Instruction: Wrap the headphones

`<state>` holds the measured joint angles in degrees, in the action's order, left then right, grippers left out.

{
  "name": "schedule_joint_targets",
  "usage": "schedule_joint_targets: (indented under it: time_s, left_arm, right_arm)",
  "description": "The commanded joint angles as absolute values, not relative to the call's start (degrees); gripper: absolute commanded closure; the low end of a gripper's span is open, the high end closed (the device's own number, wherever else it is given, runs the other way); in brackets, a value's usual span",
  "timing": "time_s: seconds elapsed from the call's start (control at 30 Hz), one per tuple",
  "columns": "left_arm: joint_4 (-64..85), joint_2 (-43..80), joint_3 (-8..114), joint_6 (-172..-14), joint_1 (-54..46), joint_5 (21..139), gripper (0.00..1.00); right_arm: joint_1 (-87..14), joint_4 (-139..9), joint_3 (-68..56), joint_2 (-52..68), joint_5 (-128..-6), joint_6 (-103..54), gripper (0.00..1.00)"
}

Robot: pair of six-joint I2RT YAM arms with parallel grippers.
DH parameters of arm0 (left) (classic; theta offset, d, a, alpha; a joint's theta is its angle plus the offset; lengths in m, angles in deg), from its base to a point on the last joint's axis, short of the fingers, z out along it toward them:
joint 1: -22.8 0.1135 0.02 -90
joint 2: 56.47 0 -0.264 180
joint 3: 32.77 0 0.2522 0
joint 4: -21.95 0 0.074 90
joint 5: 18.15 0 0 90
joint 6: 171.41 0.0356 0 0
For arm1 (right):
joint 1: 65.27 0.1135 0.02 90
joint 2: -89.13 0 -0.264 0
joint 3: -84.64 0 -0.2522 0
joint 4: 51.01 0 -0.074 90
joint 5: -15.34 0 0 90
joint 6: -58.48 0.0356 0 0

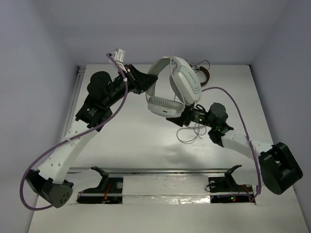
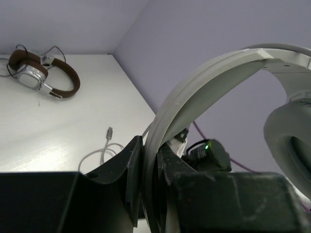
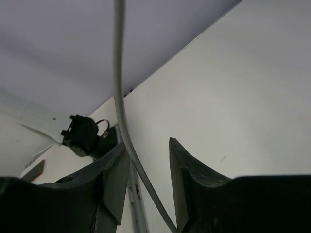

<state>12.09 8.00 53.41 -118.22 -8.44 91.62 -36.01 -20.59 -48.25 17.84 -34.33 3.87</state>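
My right gripper draws back toward the metal bar next, then closes on the cable, since the cable passes between its fingers.
The white headphones (image 1: 174,86) hang in the air over the middle of the table, on their side, earcups out to the right. My left gripper (image 1: 142,80) is shut on the headband (image 2: 204,82), which runs edge-on between the jaws (image 2: 150,162). One padded earcup (image 2: 291,150) fills the right of the left wrist view. The thin grey cable (image 1: 187,136) drops from the headphones and loops on the table. My right gripper (image 1: 179,119) sits just below the earcups, open. In the right wrist view the cable (image 3: 119,77) passes loosely between the parted fingers (image 3: 148,153), close to the left one.
Smaller brown-and-silver headphones (image 1: 204,75) (image 2: 43,75) lie at the back of the table by the wall. A cable end with its plug (image 2: 110,132) rests on the tabletop. Purple arm cables arc beside both arms. A metal rail (image 1: 160,171) crosses the near edge.
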Motion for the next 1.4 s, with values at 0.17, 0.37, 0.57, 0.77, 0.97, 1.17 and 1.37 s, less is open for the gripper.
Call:
schedule_joint_targets:
  time_s: [0.17, 0.37, 0.57, 0.77, 0.97, 1.17, 1.37]
  left_arm:
    - [17.6, 7.3, 63.5, -120.3, -8.1, 84.3, 1.0]
    - [11.0, 10.1, 71.2, -115.6, -8.1, 77.1, 1.0]
    - [8.3, 12.3, 73.6, -111.9, -7.5, 68.8, 1.0]
    - [8.0, 15.0, 74.9, -109.5, -5.6, 60.3, 1.0]
    - [7.7, 17.0, 73.8, -108.6, -3.5, 53.8, 1.0]
    - [7.7, 16.9, 70.4, -103.7, -1.9, 47.0, 1.0]
    - [10.6, 16.7, 61.0, -101.6, -1.9, 42.2, 1.0]
  right_arm:
    - [-29.7, -0.2, -51.8, 11.2, -32.2, 10.6, 0.55]
    - [-24.5, 2.2, -55.0, 11.2, -34.1, 11.1, 0.54]
    - [-17.5, 2.3, -57.9, 14.0, -35.8, 11.4, 0.57]
    - [-7.6, -0.5, -58.7, 15.7, -41.2, 11.5, 0.57]
    - [-0.2, -9.7, -56.4, 15.7, -49.9, 10.3, 0.63]
    - [3.6, -18.3, -57.1, 18.9, -55.7, 11.8, 0.95]
    - [7.0, -49.9, -45.5, 27.7, -67.3, 6.1, 1.0]
